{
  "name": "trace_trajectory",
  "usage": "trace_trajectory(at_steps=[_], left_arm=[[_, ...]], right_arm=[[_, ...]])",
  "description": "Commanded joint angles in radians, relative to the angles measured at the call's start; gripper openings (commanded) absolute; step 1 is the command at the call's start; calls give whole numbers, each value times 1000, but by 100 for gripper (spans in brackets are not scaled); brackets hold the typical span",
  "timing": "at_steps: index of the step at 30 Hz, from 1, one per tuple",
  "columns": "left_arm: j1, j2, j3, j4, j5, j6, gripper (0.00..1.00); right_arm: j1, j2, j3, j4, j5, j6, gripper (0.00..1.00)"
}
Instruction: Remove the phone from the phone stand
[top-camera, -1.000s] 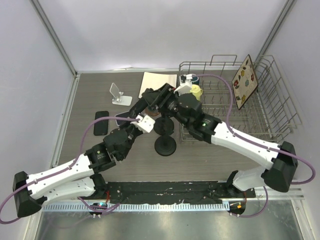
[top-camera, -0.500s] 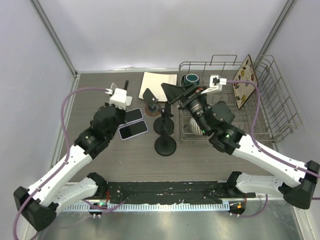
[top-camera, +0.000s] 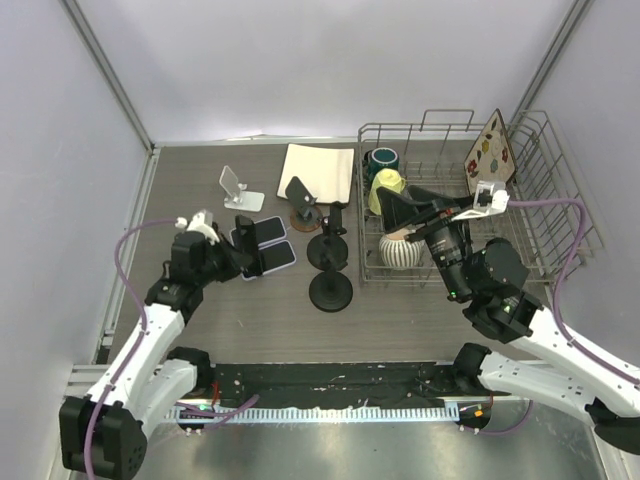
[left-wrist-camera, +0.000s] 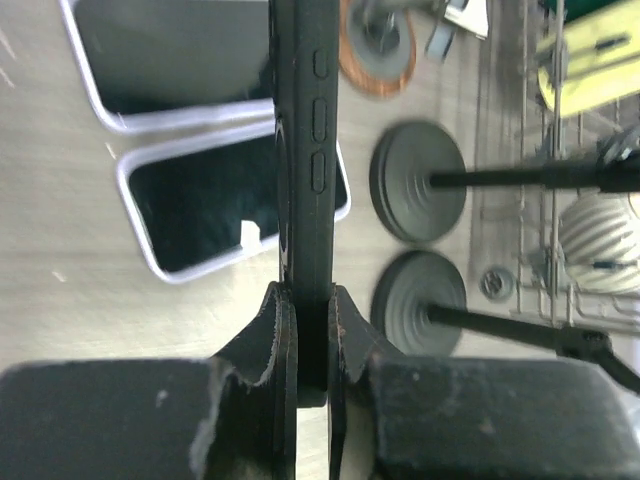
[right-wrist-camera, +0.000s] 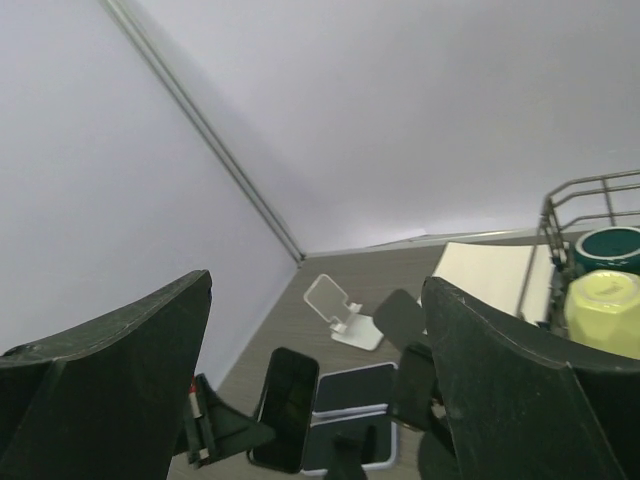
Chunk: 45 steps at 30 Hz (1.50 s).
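The left gripper turns and moves back and down to empty wood nearer my base next, since white-cased phones fill the table beside the held phone.
The white phone stand (top-camera: 237, 188) sits empty at the back left of the table; it also shows in the right wrist view (right-wrist-camera: 342, 312). My left gripper (top-camera: 232, 260) is shut on a black phone (top-camera: 247, 242), held on edge above the table, in front of the stand. In the left wrist view the phone (left-wrist-camera: 305, 180) runs edge-on between the closed fingers of that gripper (left-wrist-camera: 307, 310). The right wrist view shows its dark face (right-wrist-camera: 285, 405). My right gripper (top-camera: 392, 213) is open and empty, raised above the dish rack's left side.
Two white-cased phones (top-camera: 262, 232) (top-camera: 272, 256) lie flat beside the held phone. Two black round-base stands (top-camera: 330, 252) (top-camera: 330, 291) are in the middle. A white sheet (top-camera: 318, 168) lies at the back. A wire dish rack (top-camera: 560, 240) holds a yellow cup (top-camera: 384, 186), a teal mug and a ribbed bowl (top-camera: 400, 250).
My left arm has swung from over the phone stand back toward the near left, with the black phone in its gripper. My right arm has pulled back to the right, over the rack.
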<state>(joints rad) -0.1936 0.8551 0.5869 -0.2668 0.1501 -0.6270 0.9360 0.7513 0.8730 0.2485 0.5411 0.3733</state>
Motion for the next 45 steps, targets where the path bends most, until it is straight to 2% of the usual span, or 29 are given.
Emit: trace_trajectory(at_steps=[1, 4, 9, 14, 18, 19, 22, 26, 32, 33, 35, 36, 38, 39, 41, 45], left_arm=[[0, -59, -105, 166, 206, -238, 0], [0, -112, -177, 132, 206, -293, 0], [2, -292, -255, 8, -4, -358, 0], [-1, -341, -280, -77, -7, -414, 0], [-1, -485, -288, -266, -177, -451, 0], [-7, -505, -285, -291, -255, -454, 0], [-10, -550, -298, -341, -325, -465, 0], [-9, -553, -389, -309, -287, -517, 2], [-9, -557, -499, -141, -182, -579, 25], [-9, -559, -496, -137, -182, -576, 37], [-10, -565, -466, -170, -191, -548, 51], [-10, -565, -449, -189, -208, -536, 64], [-9, -570, -392, -253, -233, -495, 75], [-9, -571, -371, -276, -245, -482, 88], [-9, -579, -305, -346, -296, -446, 100], [-10, -590, -196, -411, -365, -405, 100]], right_arm=[[3, -68, -42, -28, 71, -126, 91], [3, -104, -58, -46, 92, -161, 91], [3, -144, -94, -52, 131, -197, 91], [3, -152, -101, -74, 158, -226, 91], [3, -176, -114, -80, 174, -237, 91], [3, -179, -117, -80, 183, -240, 91], [3, -182, -123, -78, 192, -255, 91], [3, -188, -123, -87, 191, -267, 91], [3, -213, -126, -106, 197, -278, 91], [3, -217, -124, -113, 200, -278, 91], [3, -227, -124, -120, 206, -284, 91], [4, -230, -126, -126, 215, -289, 91], [3, -236, -126, -130, 227, -303, 91], [3, -239, -124, -135, 237, -310, 92], [3, -242, -121, -140, 246, -323, 92], [3, -256, -111, -156, 279, -367, 91]])
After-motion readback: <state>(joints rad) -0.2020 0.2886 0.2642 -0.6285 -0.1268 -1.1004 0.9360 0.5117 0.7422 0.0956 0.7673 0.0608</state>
